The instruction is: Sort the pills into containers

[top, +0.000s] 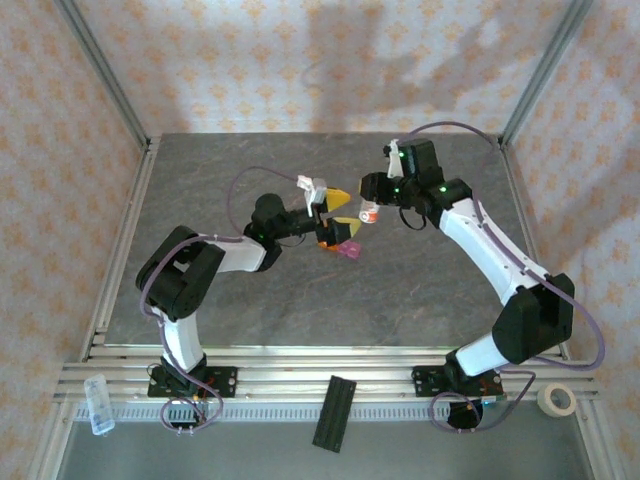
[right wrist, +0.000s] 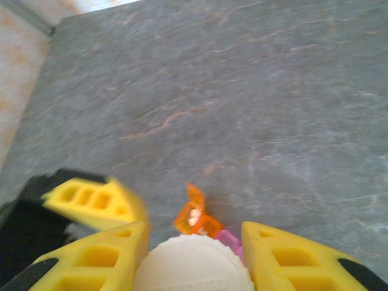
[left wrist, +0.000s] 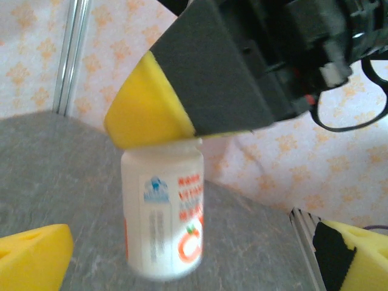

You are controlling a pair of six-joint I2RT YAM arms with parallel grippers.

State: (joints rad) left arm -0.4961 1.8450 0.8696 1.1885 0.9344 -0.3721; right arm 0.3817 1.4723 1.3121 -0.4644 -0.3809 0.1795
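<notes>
The robot's right gripper should next move the upright bottle it is holding away from the containers, lower it and release it, since bare tabletop lies below on that side.
A white pill bottle (top: pixel 370 213) with orange print hangs above the table, with my right gripper (top: pixel 376 205) shut on its ribbed cap (right wrist: pixel 193 267). In the left wrist view the bottle (left wrist: pixel 162 212) hangs upright from the right gripper's yellow finger (left wrist: pixel 145 112). My left gripper (top: pixel 338 211) stands wide open just left of the bottle, its yellow fingertips (left wrist: pixel 33 254) apart from the bottle. The containers (top: pixel 341 246), joined orange (right wrist: pixel 197 218) and pink (right wrist: pixel 229 237) cubes, lie on the table below both grippers. The orange lid is up, with white pills inside.
The grey table (top: pixel 400 290) has metal frame posts at its corners and patterned walls behind. A black strip (top: pixel 334 412), a clear box (top: pixel 99 403) and a tape roll (top: pixel 557 400) lie on the front rail near the arm bases.
</notes>
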